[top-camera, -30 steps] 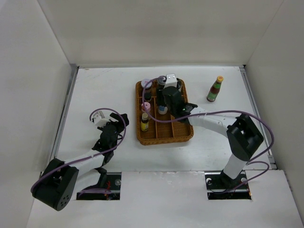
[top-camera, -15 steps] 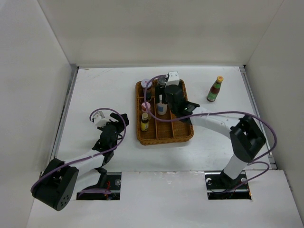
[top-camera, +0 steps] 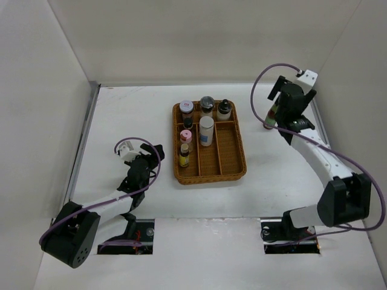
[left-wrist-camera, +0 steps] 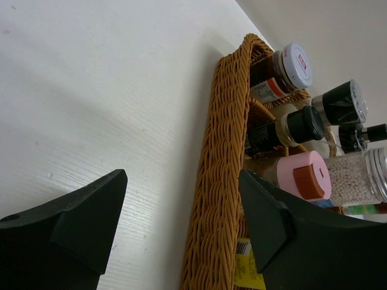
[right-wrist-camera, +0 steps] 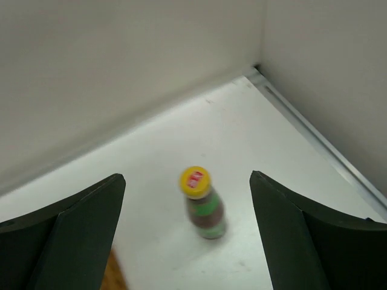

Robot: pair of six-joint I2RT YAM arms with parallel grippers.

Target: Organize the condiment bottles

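The sauce bottle's yellow cap point(right-wrist-camera: 195, 182) is below my right gripper, and the bottle stands upright on the tabletop, so next my right gripper should move down with its fingers open around that cap.
The brown wicker tray point(top-camera: 233, 158) holds several condiment bottles: a tall white grey-lidded shaker point(top-camera: 207, 130), a pink-capped one point(top-camera: 185, 137), an amber one point(top-camera: 184, 156) and dark-lidded jars point(top-camera: 224, 109) at the back. My right gripper point(top-camera: 275, 112) is open and hovers over the yellow-capped dark sauce bottle point(right-wrist-camera: 204, 205). That bottle stands upright on the table right of the tray, between my open right fingers point(right-wrist-camera: 187, 178) and below them. My left gripper point(top-camera: 157, 151) is open and empty left of the tray. In the left wrist view it point(left-wrist-camera: 182, 175) faces the tray's rim point(left-wrist-camera: 227, 151).
The white side wall and a metal strip point(right-wrist-camera: 314, 136) run close behind and right of the sauce bottle. The back wall point(top-camera: 199, 42) rises beyond the tray. The arm bases sit at the near table edge.
My right arm has left the tray and swung to the far right, over the sauce bottle. The white shaker now stands free in the tray. The left arm has not moved.
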